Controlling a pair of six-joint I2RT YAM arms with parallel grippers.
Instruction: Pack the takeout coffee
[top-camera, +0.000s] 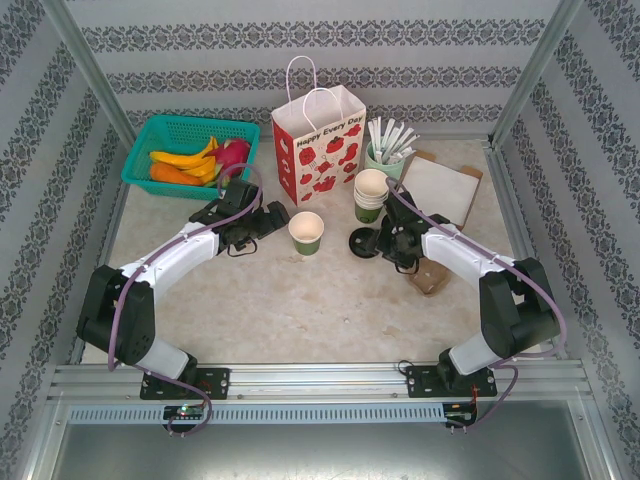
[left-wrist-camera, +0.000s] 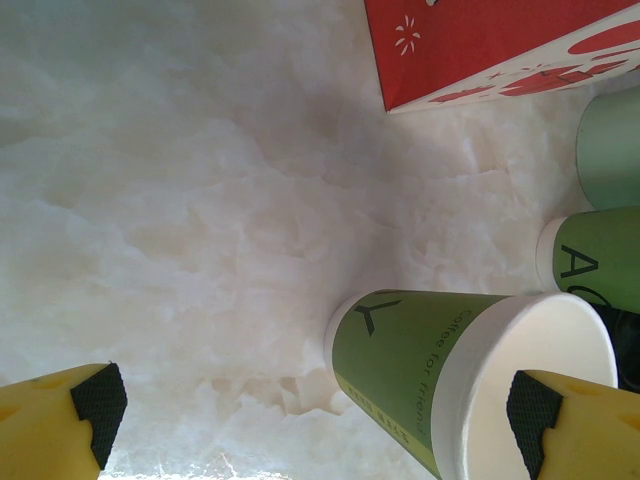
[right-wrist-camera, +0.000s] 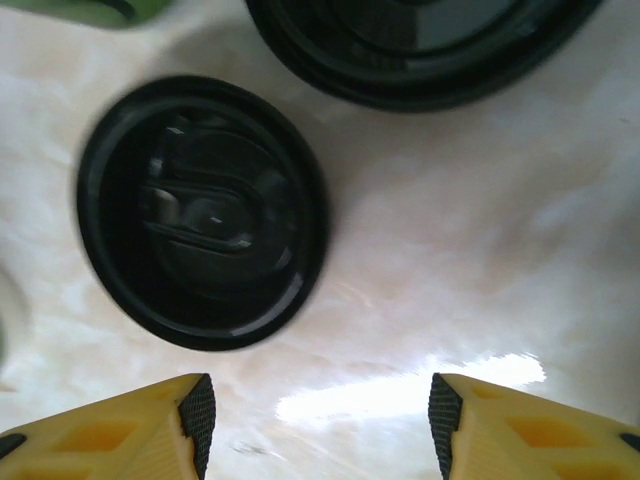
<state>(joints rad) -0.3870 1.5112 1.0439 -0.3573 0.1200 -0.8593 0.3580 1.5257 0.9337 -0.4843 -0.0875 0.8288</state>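
Note:
The top of the green cup is uncovered, so the robot's right gripper next needs to lower, move toward the cup and close on the black lid's rim (top-camera: 374, 250) (right-wrist-camera: 314, 220) facing away from that cup.
The takeout coffee cup (top-camera: 306, 232) is a small green paper cup standing upright mid-table with its top uncovered and no lid on it. My left gripper (top-camera: 268, 220) sits just left of it, open. In the left wrist view the cup (left-wrist-camera: 440, 370) lies ahead of the right finger (left-wrist-camera: 530, 405), without being clamped. A round black lid (top-camera: 362, 243) lies flat on the table right of the cup. My right gripper (top-camera: 388, 240) hovers by it, open. The right wrist view has the lid (right-wrist-camera: 200, 210) ahead and left of the empty gripper (right-wrist-camera: 318, 425).
A red-and-white paper bag (top-camera: 320, 150) stands behind the cup. A stack of cream cups (top-camera: 370, 192) and a pale green holder of white sticks (top-camera: 385, 150) stand right of it. A teal fruit basket (top-camera: 165, 130) is back left. Another black lid (right-wrist-camera: 420, 50) lies beyond.

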